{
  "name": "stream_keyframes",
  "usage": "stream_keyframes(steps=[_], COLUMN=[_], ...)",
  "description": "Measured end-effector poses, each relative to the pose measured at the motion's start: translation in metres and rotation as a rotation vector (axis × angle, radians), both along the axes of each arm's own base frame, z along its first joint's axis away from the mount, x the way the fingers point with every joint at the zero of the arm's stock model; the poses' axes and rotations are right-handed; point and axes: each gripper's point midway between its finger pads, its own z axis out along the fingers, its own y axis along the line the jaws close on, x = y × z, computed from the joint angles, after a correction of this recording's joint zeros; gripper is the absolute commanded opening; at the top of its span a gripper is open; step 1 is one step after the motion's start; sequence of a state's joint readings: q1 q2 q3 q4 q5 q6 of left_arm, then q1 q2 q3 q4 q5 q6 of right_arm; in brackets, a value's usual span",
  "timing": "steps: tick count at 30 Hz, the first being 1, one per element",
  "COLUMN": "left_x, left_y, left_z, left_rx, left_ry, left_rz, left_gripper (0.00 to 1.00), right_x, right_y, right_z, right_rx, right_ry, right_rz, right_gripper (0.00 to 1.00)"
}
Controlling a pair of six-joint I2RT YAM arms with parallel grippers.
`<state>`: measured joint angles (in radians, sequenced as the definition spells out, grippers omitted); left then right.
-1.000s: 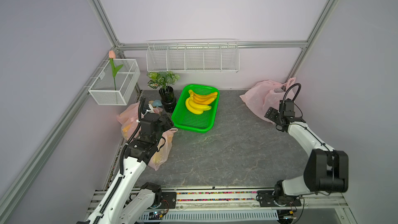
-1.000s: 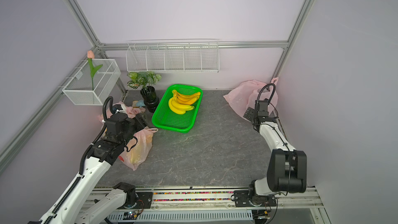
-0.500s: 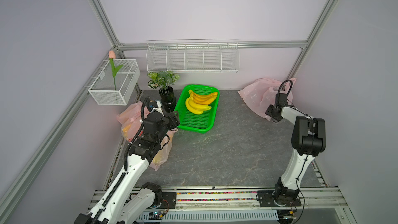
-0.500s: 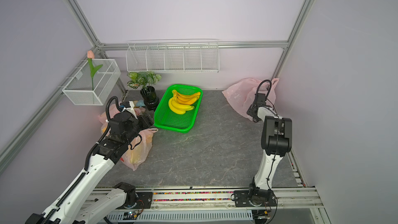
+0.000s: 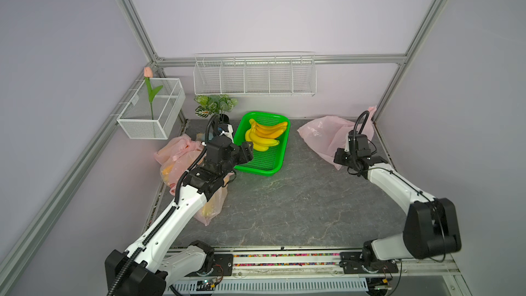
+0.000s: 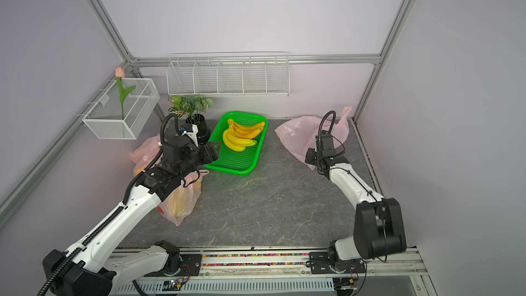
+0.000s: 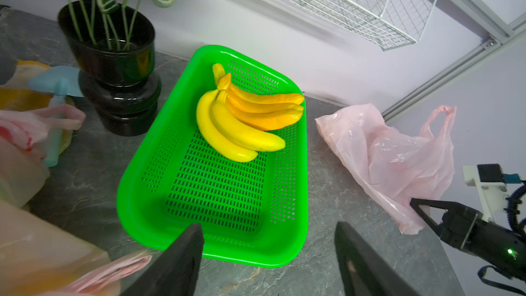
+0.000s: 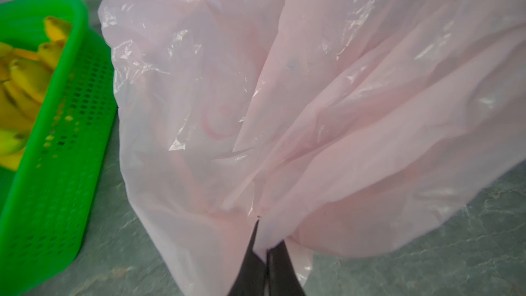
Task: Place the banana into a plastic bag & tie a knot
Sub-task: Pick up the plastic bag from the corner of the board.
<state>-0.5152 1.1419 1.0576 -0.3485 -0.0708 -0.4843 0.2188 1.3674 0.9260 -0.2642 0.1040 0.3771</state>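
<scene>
My right gripper will pull the crumpled bag's near corner back toward my base, over the bare tabletop, to spread the film, then let go.
A bunch of yellow bananas lies in the far half of a green basket. A pink plastic bag lies crumpled at the back right. My right gripper is shut on the bag's near edge, with film pinched between the black fingers. My left gripper hovers open at the basket's near left rim, holding nothing.
Filled, tied pink bags lie under my left arm by the left wall. A black plant pot stands to the left of the basket's far half. A wire shelf and a wire box with a tulip hang on the walls.
My right gripper has gone from open to shut on the bag's edge and drawn it slightly forward. My left gripper has moved right, up to the basket's rim.
</scene>
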Motion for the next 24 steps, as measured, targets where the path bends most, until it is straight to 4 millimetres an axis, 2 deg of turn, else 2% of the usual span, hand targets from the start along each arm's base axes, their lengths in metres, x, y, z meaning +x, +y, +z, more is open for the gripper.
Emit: stream_keyframes(steps=[4,7,10,13,16,19,22,24], left_x=[0.006,0.017,0.028,0.038,0.046,0.057,0.071,0.078], left_y=[-0.03,-0.063,-0.111,-0.167,-0.216,-0.257,-0.286,-0.292], left_z=[-0.002,-0.006,-0.011,-0.022,-0.044,-0.075,-0.111,-0.137], left_rx=[0.04,0.086,0.132,0.171,0.22,0.271,0.333,0.379], left_ry=[0.019,0.038,0.052,0.068,0.095,0.137,0.177,0.205], left_rz=[-0.082,-0.157,-0.267,-0.381,-0.47,-0.536,-0.562,-0.556], left_gripper=[0.76,0.77,0.78,0.79,0.8,0.8,0.8,0.78], right_x=[-0.052,-0.082,-0.105,-0.117,-0.119,-0.123,-0.128,-0.129], right_y=[0.022,0.017,0.006,-0.004,-0.009,-0.011,-0.011,-0.012], right_z=[0.001,-0.004,-0.006,-0.005,-0.009,-0.021,-0.031,-0.034], right_rx=[0.001,-0.005,-0.013,-0.01,-0.006,0.002,0.013,0.022], right_ry=[0.031,0.062,0.071,0.059,0.066,0.095,0.125,0.132], right_rz=[0.105,0.12,0.104,0.079,0.059,0.055,0.057,0.055], right_gripper=[0.07,0.07,0.07,0.07,0.07,0.07,0.07,0.07])
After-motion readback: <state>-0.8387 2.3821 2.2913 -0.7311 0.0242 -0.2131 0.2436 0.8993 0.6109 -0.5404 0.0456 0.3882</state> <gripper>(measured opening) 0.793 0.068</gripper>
